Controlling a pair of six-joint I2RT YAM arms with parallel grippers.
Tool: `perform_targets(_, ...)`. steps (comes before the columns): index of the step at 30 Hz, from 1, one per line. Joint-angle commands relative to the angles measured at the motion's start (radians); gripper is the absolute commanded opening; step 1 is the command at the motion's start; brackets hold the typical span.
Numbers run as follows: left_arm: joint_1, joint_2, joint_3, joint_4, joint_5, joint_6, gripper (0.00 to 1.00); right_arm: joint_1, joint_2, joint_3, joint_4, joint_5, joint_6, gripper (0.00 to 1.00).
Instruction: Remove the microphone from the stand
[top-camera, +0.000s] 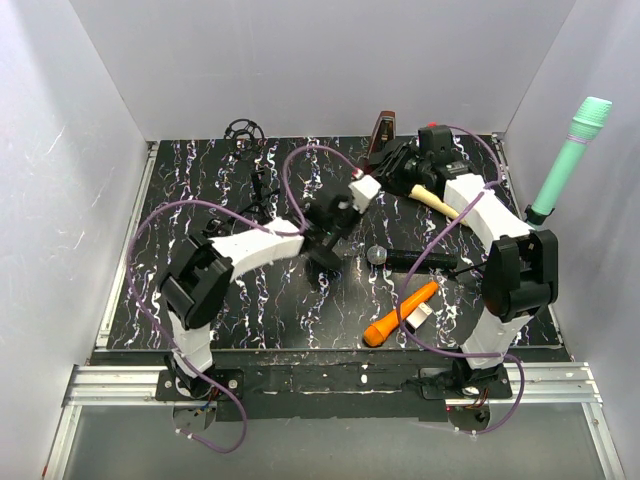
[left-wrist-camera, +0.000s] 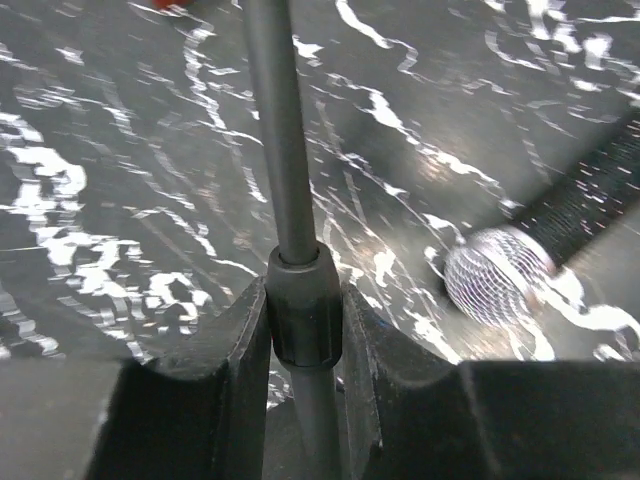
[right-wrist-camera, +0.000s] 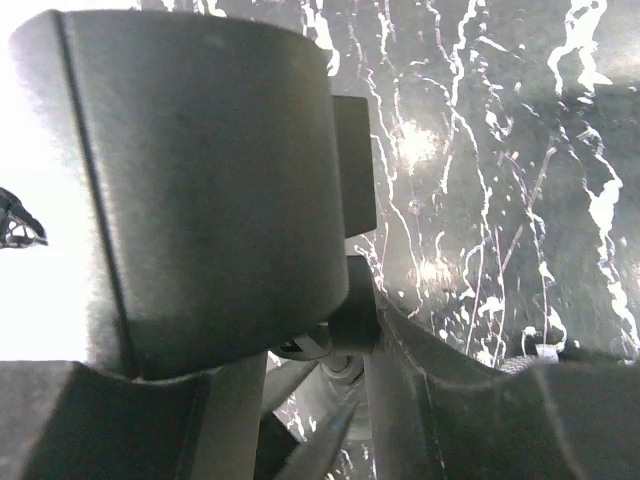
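My right gripper swings to the left in the top view next, over the table's bare back, and releases the clip holder, since the microphone lies apart.
The microphone (top-camera: 420, 260) lies flat on the black marbled table (top-camera: 200, 180), its mesh head (top-camera: 377, 254) pointing left. In the left wrist view its mesh head (left-wrist-camera: 495, 275) lies to the right of the pole, apart from the stand. My left gripper (top-camera: 332, 225) is shut on the stand's grey pole (left-wrist-camera: 275, 120), at its black collar (left-wrist-camera: 305, 320). My right gripper (top-camera: 402, 165) is at the back of the table. It is shut on the stand's dark clip holder (right-wrist-camera: 210, 180), which fills its wrist view.
An orange carrot-shaped thing (top-camera: 400, 313) and a small white block (top-camera: 421, 315) lie near the front right. A wooden-handled tool (top-camera: 437, 202) lies under the right arm. A black ring-shaped part (top-camera: 242, 131) sits at the back left. A teal microphone (top-camera: 572, 150) leans on the right wall.
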Motion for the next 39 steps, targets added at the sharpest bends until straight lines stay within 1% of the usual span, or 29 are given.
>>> perform_targets(1, -0.097, -0.024, 0.009, 0.162, -0.631, 0.183, 0.00, 0.044, -0.055, 0.168, -0.244, 0.229, 0.090, 0.01)
perform_targets(3, -0.097, -0.015, 0.012, 0.124, -0.596, 0.134, 0.00, 0.054, -0.046, 0.177, -0.206, 0.222, 0.081, 0.01)
perform_targets(6, -0.090, -0.009, 0.019, 0.021, -0.426, 0.051, 0.00, 0.055, -0.022, 0.137, -0.134, 0.179, 0.043, 0.01)
perform_targets(7, -0.085, -0.007, 0.024, -0.012, -0.340, 0.023, 0.04, 0.055, -0.021, 0.110, -0.076, 0.144, 0.009, 0.01)
perform_targets(8, -0.076, -0.009, 0.026, -0.037, -0.254, 0.011, 0.17, 0.051, -0.021, 0.072, -0.016, 0.092, -0.031, 0.01)
perform_targets(9, -0.068, -0.006, 0.032, -0.066, -0.150, 0.009, 0.41, 0.045, -0.019, 0.036, 0.064, 0.034, -0.077, 0.01)
perform_targets(10, -0.061, -0.003, 0.041, -0.103, -0.073, 0.005, 0.57, 0.036, -0.016, 0.000, 0.159, -0.032, -0.115, 0.01)
perform_targets(11, -0.045, 0.000, 0.050, -0.130, 0.046, 0.008, 0.67, 0.030, -0.012, -0.031, 0.214, -0.085, -0.138, 0.01)
perform_targets(13, 0.013, -0.004, 0.056, -0.158, 0.330, -0.003, 0.75, 0.018, 0.004, -0.080, 0.358, -0.204, -0.177, 0.01)
perform_targets(15, 0.088, 0.003, 0.069, -0.163, 0.519, -0.052, 0.79, 0.005, 0.022, -0.111, 0.492, -0.354, -0.194, 0.01)
perform_targets(17, 0.134, 0.034, 0.104, -0.198, 0.637, -0.054, 0.79, 0.002, 0.042, -0.117, 0.581, -0.459, -0.201, 0.01)
perform_targets(18, 0.154, 0.045, 0.105, -0.198, 0.677, -0.054, 0.78, 0.001, 0.048, -0.114, 0.600, -0.503, -0.200, 0.01)
perform_targets(19, 0.165, 0.054, 0.105, -0.183, 0.707, -0.054, 0.77, 0.002, 0.056, -0.107, 0.609, -0.516, -0.195, 0.01)
perform_targets(22, 0.168, 0.074, 0.109, -0.133, 0.727, -0.057, 0.70, 0.005, 0.067, -0.090, 0.611, -0.536, -0.189, 0.01)
perform_targets(24, 0.168, 0.085, 0.105, -0.089, 0.718, -0.090, 0.59, 0.007, 0.068, -0.081, 0.597, -0.527, -0.191, 0.01)
perform_targets(26, 0.168, 0.088, 0.099, -0.051, 0.692, -0.132, 0.43, 0.007, 0.067, -0.074, 0.585, -0.515, -0.189, 0.01)
perform_targets(27, 0.168, 0.089, 0.098, -0.043, 0.678, -0.133, 0.33, 0.005, 0.065, -0.074, 0.578, -0.507, -0.188, 0.01)
perform_targets(28, 0.166, 0.088, 0.095, -0.034, 0.663, -0.133, 0.16, 0.005, 0.064, -0.073, 0.574, -0.499, -0.179, 0.01)
perform_targets(29, 0.166, 0.085, 0.092, -0.026, 0.655, -0.137, 0.06, 0.005, 0.059, -0.073, 0.565, -0.487, -0.174, 0.01)
perform_targets(30, 0.163, 0.074, 0.086, -0.017, 0.608, -0.140, 0.00, 0.007, 0.054, -0.071, 0.543, -0.454, -0.151, 0.01)
perform_targets(31, 0.156, 0.062, 0.078, -0.004, 0.536, -0.143, 0.00, 0.007, 0.047, -0.062, 0.491, -0.390, -0.117, 0.01)
perform_targets(32, 0.141, 0.039, 0.067, 0.007, 0.423, -0.138, 0.00, 0.007, 0.033, -0.049, 0.394, -0.322, -0.084, 0.01)
perform_targets(33, 0.102, 0.010, 0.060, 0.023, 0.174, -0.120, 0.00, 0.012, 0.015, -0.026, 0.296, -0.235, -0.074, 0.01)
perform_targets(34, 0.031, -0.024, 0.037, 0.059, -0.155, -0.060, 0.00, 0.024, -0.014, -0.003, 0.197, -0.146, -0.070, 0.01)
perform_targets(35, -0.040, -0.047, -0.030, 0.207, -0.517, 0.025, 0.00, 0.039, -0.047, 0.014, 0.119, -0.048, -0.060, 0.01)
perform_targets(36, -0.085, -0.046, -0.055, 0.337, -0.663, 0.107, 0.00, 0.056, -0.067, 0.033, 0.076, 0.025, -0.063, 0.01)
perform_targets(38, -0.077, -0.018, -0.016, 0.302, -0.666, 0.049, 0.00, 0.082, -0.093, 0.050, 0.093, 0.050, -0.102, 0.01)
perform_targets(39, -0.077, -0.009, -0.005, 0.282, -0.660, 0.034, 0.04, 0.087, -0.101, 0.047, 0.133, 0.044, -0.122, 0.01)
